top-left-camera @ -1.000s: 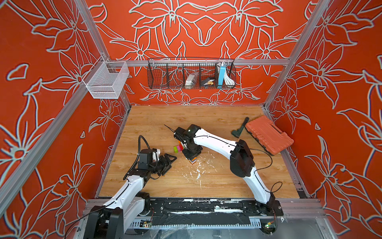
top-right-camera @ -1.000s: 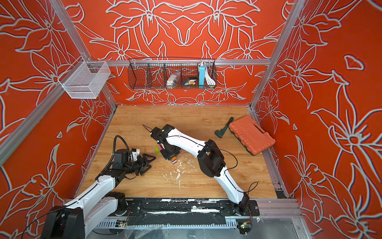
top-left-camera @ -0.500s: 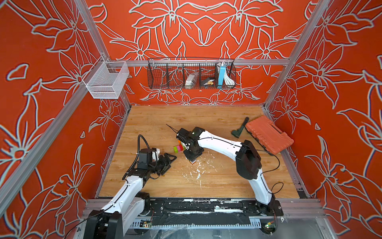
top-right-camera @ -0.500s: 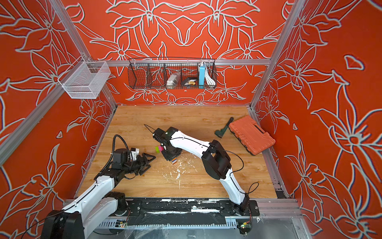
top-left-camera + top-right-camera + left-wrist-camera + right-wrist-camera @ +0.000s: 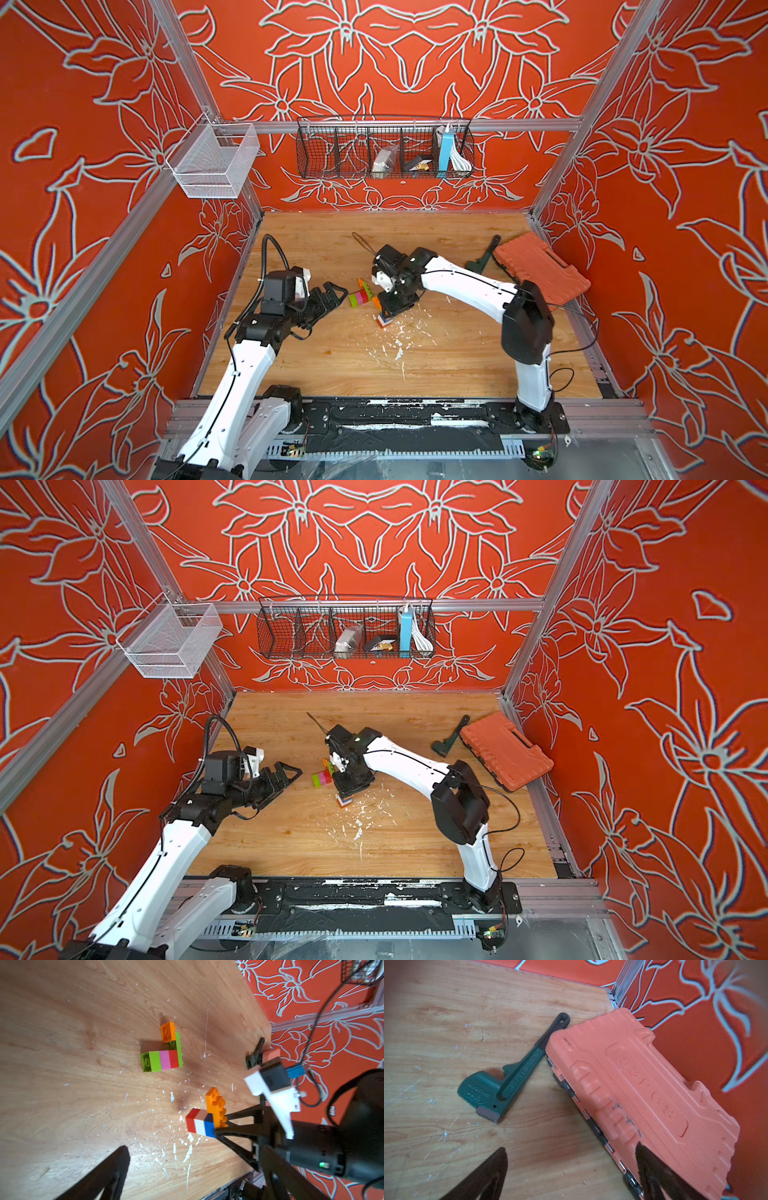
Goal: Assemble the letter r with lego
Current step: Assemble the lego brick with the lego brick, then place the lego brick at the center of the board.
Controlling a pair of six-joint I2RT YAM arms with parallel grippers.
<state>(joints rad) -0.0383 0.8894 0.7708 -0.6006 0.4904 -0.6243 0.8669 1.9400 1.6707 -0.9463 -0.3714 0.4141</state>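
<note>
My right gripper should next move down and back toward the bare wood beside the white flecks and let go of the red, white and blue stack (image 5: 199, 1123). That spot is below it and nearer the base.
An L-shaped lego piece (image 5: 162, 1059) of lime green, pink, red and orange bricks lies flat on the wood, seen in both top views (image 5: 360, 296) (image 5: 323, 777). Just right of it, my right gripper (image 5: 221, 1125) is shut on a red, white and blue lego stack (image 5: 199, 1123) with an orange brick (image 5: 217, 1105) on its end. The gripper points down at the table (image 5: 390, 309). The right wrist view shows none of the lego. My left gripper (image 5: 194, 1148) stands open and empty, left of the L piece (image 5: 336, 301).
An orange-red ribbed case (image 5: 540, 266) leans at the right wall with a green pipe wrench (image 5: 508, 1082) beside it. White flecks (image 5: 395, 345) litter the wood in front of the stack. A thin black wire (image 5: 363, 243) lies behind the right gripper. Wire baskets (image 5: 384, 147) hang on the walls.
My left gripper has opened wider while rising. The right gripper has risen slightly, with the stack in it.
</note>
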